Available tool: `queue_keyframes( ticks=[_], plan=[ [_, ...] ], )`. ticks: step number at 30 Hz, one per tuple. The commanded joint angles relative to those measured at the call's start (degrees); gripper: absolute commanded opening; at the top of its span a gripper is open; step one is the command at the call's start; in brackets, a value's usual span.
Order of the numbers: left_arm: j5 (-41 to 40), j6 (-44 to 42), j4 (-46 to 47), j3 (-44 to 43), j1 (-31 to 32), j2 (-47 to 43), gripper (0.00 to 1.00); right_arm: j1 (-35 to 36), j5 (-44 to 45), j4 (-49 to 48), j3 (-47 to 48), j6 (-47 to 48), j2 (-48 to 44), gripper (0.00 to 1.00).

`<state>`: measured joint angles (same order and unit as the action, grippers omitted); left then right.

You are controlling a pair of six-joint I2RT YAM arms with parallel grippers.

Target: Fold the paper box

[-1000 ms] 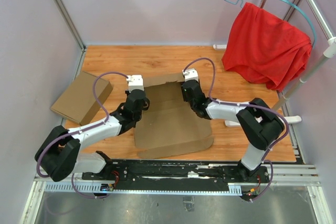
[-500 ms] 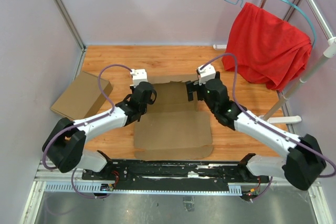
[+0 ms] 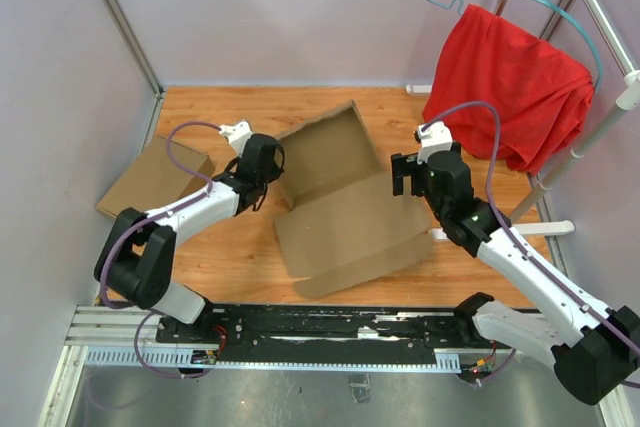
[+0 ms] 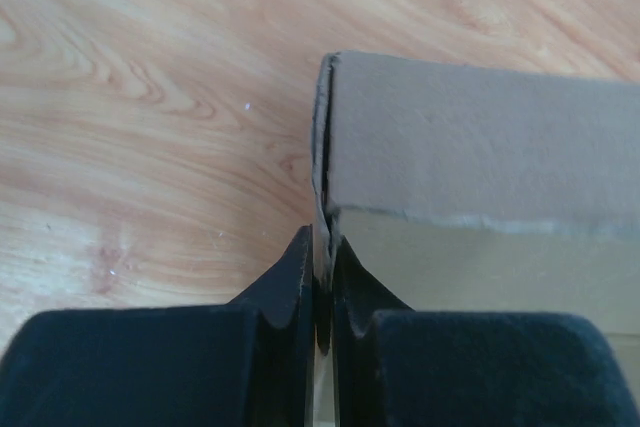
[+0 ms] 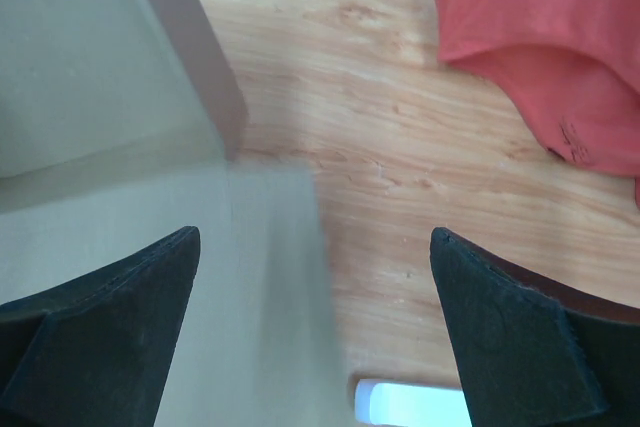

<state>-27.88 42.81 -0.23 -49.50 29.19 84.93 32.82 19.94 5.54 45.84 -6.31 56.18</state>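
Note:
The box lies crooked, so the robot's left gripper next needs to pull the box's thin side (image 3: 281,175) (image 4: 323,252) back toward the robot's base, drag the box along, and then open.
The paper box (image 3: 350,222) lies partly folded and turned askew in the middle of the wooden table, its far panel (image 3: 325,145) tilted upward. My left gripper (image 3: 272,179) is shut on the box's thin left side wall. In the left wrist view the black fingertips (image 4: 300,257) pinch that cardboard edge (image 4: 322,197), and the box's brown panel (image 4: 480,147) stretches away to the right. My right gripper (image 3: 404,175) hovers open above the box's right edge and holds nothing. In the right wrist view its gripper (image 5: 315,242) stands wide apart over cardboard (image 5: 110,107) and bare table.
A closed tan cardboard box (image 3: 155,185) sits at the left wall. A red cloth (image 3: 505,82) hangs on a hanger from a metal rack at the right. The rack's white foot (image 3: 548,229) rests on the table. The red cloth (image 5: 545,57) also shows in the right wrist view.
My right gripper has opened, let go of the box and drawn back to the right. The left gripper has kept its pinch and swung the box round, so the far panel now tilts up.

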Motion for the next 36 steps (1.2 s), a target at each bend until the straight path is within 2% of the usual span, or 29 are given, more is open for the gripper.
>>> queue_keyframes(
  ticks=[1, 10, 13, 15, 17, 20, 23, 30, 36],
  plan=[
    [14.00, 10.91, -13.14, 1.72, -2.94, 5.91, 0.08, -2.23, -0.30, 3.52, -1.51, -2.90, -1.50, 0.98],
    [28.52, 17.31, -19.38, -2.07, -4.29, 5.73, 0.03, -3.89, -1.63, 5.44, -0.19, -3.52, -2.15, 0.98],
    [30.74, 20.05, -20.17, -1.36, -4.21, 2.33, 0.10, -3.99, -2.41, 6.34, 0.59, -3.22, -2.68, 0.98],
    [28.36, 21.21, -22.73, -2.14, -4.22, 0.09, 0.15, -3.99, -3.17, 7.54, 1.90, -3.16, -2.88, 0.98],
    [24.75, 21.54, -28.53, -5.15, -4.23, -0.63, 0.25, -3.99, -4.38, 8.17, 2.67, -3.10, -3.13, 0.98],
    [19.55, 20.36, -39.90, -12.15, -4.21, 0.80, 0.31, -4.07, -6.71, 8.65, 3.79, -3.02, -3.32, 0.98],
    [16.46, 17.40, -44.04, -16.76, -3.97, 2.62, 0.36, -4.00, -9.62, 9.57, 5.30, -2.56, -2.51, 0.98],
    [8.72, 10.83, -47.21, -19.74, -2.12, 3.85, 0.36, -4.07, -11.53, 10.54, 7.14, -2.09, -0.99, 0.98],
    [8.95, 5.41, -45.74, -17.96, -2.03, 0.32, 0.37, -4.00, -13.80, 10.09, 7.50, -1.80, -0.25, 0.98]
  ],
)
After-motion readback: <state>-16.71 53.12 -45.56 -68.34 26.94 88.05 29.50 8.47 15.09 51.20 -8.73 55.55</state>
